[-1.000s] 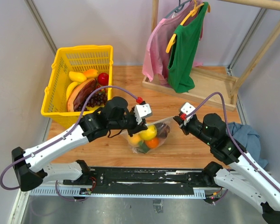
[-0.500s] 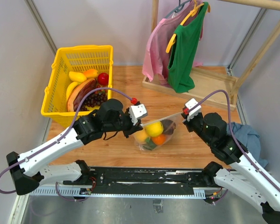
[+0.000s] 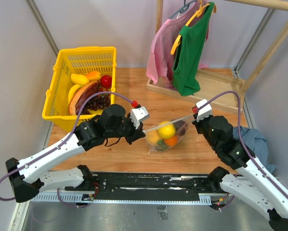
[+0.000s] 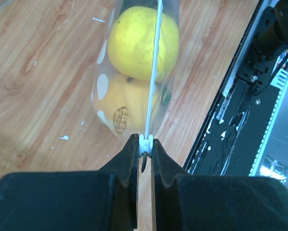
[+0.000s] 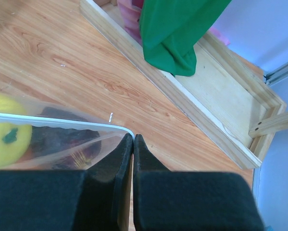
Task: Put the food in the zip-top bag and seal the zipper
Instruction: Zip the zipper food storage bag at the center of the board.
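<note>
The white slider goes down and toward the yellow mesh basket next in my left gripper, since it already sits at the zipper's end.
The clear zip-top bag [image 3: 168, 137] with white spots hangs between my two grippers above the wooden table. It holds a yellow lemon [image 3: 166, 129], an orange [image 3: 171, 141], green and dark purple pieces. The zipper [image 4: 153, 72] is stretched taut as a thin white line. My left gripper [image 4: 144, 144] is shut on the white slider at the zipper's left end. My right gripper [image 5: 133, 140] is shut on the bag's right top corner [image 5: 127, 131]. In the right wrist view the lemon [image 5: 4, 137] and a dark piece [image 5: 57, 134] show through the plastic.
A yellow mesh basket [image 3: 62, 91] with more toy fruit stands at the back left. A wooden clothes rack base [image 3: 201, 89] with a green top [image 3: 189, 48] and a pink one stands at the back right. A blue cloth [image 3: 252, 139] lies at the right. The black rail [image 3: 153, 180] runs along the near edge.
The left gripper has moved slightly to the left and the right one to the right. The gap between them has widened, and the zipper is now drawn straight and taut. The bag hangs more upright.
</note>
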Available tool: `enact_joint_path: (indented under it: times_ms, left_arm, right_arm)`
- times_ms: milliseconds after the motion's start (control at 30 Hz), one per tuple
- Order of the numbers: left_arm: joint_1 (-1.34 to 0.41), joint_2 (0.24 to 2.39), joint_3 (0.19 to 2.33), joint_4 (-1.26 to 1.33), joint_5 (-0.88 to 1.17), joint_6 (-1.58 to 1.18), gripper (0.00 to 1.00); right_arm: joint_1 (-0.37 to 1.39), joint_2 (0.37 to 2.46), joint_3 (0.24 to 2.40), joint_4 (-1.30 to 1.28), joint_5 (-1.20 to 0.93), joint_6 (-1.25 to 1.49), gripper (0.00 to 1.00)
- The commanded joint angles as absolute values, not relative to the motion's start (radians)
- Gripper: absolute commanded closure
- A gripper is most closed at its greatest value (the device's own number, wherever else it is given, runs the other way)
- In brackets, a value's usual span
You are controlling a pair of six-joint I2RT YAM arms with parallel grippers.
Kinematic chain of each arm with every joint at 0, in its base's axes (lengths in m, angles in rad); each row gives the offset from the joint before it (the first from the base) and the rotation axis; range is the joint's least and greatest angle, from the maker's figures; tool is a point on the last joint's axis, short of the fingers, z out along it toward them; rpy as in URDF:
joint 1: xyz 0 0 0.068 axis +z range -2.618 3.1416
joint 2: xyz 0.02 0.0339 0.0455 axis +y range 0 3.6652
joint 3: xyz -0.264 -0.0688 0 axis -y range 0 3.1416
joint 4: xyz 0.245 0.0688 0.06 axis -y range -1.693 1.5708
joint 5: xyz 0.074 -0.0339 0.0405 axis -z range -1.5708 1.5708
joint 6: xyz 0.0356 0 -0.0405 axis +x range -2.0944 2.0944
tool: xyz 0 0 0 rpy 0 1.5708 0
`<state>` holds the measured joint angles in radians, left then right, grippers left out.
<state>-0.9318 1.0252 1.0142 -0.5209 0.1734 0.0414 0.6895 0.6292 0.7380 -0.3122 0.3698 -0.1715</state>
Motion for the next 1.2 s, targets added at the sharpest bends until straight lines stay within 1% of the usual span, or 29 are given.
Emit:
enact_joint_path:
  times_ms: [0,67,167,233,300,367,433,567,733,767,933,1167]
  left_arm:
    - [-0.93,0.998,0.995,-0.58,0.177,-0.053,0.99]
    - [-0.93,1.008,0.988,-0.548,0.181,-0.1,0.99]
    - [-0.93,1.04,1.004,-0.512,0.151,-0.185,0.99]
    - [-0.928,1.052,0.998,-0.471,0.079,-0.277,1.0]
    - [-0.927,1.052,0.979,-0.426,0.049,-0.359,0.99]
    - [-0.924,1.048,0.957,-0.401,0.011,-0.444,0.99]
    - [-0.92,1.039,0.925,-0.388,-0.047,-0.531,1.0]
    - [-0.917,1.014,0.872,-0.376,-0.093,-0.654,1.0]
    - [-0.917,0.989,0.812,-0.37,-0.112,-0.745,0.99]
    - [-0.917,0.986,0.8,-0.361,-0.105,-0.755,0.99]
    - [-0.917,0.949,0.763,-0.351,-0.13,-0.804,0.97]
    - [-0.916,0.887,0.773,-0.397,-0.2,-0.809,0.96]
  right_arm:
    - [0.647,0.632,0.772,-0.302,0.508,-0.167,0.99]
    - [0.647,0.651,0.773,-0.279,0.461,-0.162,0.99]
    - [0.647,0.701,0.781,-0.246,0.329,-0.132,0.99]
    - [0.647,0.739,0.785,-0.214,0.265,-0.115,0.97]
    - [0.647,0.783,0.793,-0.191,0.218,-0.103,0.91]
    - [0.647,0.807,0.796,-0.158,0.174,-0.086,0.8]
    - [0.647,0.818,0.791,-0.123,0.115,-0.064,0.64]
    - [0.647,0.806,0.79,-0.112,0.098,-0.04,0.4]
    - [0.647,0.711,0.742,-0.119,0.199,-0.038,0.17]
    - [0.646,0.689,0.73,-0.12,0.214,-0.04,0.14]
    - [0.647,0.576,0.687,-0.135,0.273,-0.064,0.02]
    - [0.647,0.464,0.674,-0.139,0.38,-0.119,0.02]
